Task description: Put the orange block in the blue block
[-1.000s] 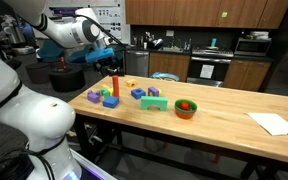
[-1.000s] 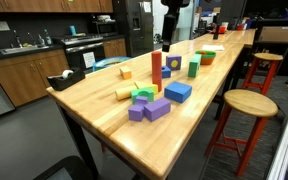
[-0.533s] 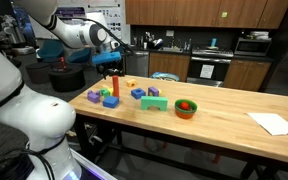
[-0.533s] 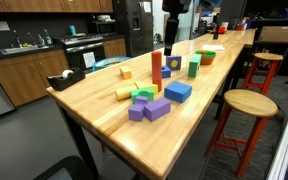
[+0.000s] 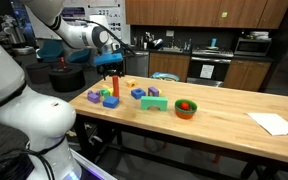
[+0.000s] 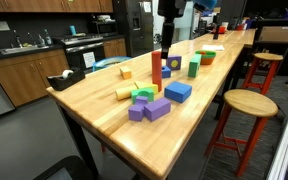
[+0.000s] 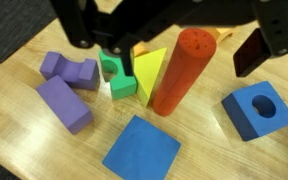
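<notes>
The orange block's top (image 7: 197, 43) is slightly farther outward than my gripper and a little lower, so my gripper will move outward and down a little until its open fingers are on both sides of that top.
The orange block (image 5: 114, 87) is a tall red-orange pillar standing upright on the wooden table; it also shows in an exterior view (image 6: 156, 69) and the wrist view (image 7: 180, 76). A dark-blue block with a round hole (image 7: 256, 108) sits just right of it, and also shows in both exterior views (image 5: 138, 93) (image 6: 171, 66). A flat blue block (image 7: 141, 150) lies in front. My gripper (image 7: 169, 45) is open and empty, hovering above the pillar's top with one finger on each side; it also shows in both exterior views (image 5: 111, 63) (image 6: 167, 42).
Purple blocks (image 7: 66, 102), a green block (image 7: 114, 76) and a yellow wedge (image 7: 149, 75) crowd the pillar's left. Another green block (image 5: 154, 102), an orange bowl (image 5: 186, 108) and white paper (image 5: 275, 123) lie further along the table. A stool (image 6: 242, 103) stands beside it.
The arm has shifted a little towards the orange pillar and the gripper now hangs closer over it. The blocks have not moved.
</notes>
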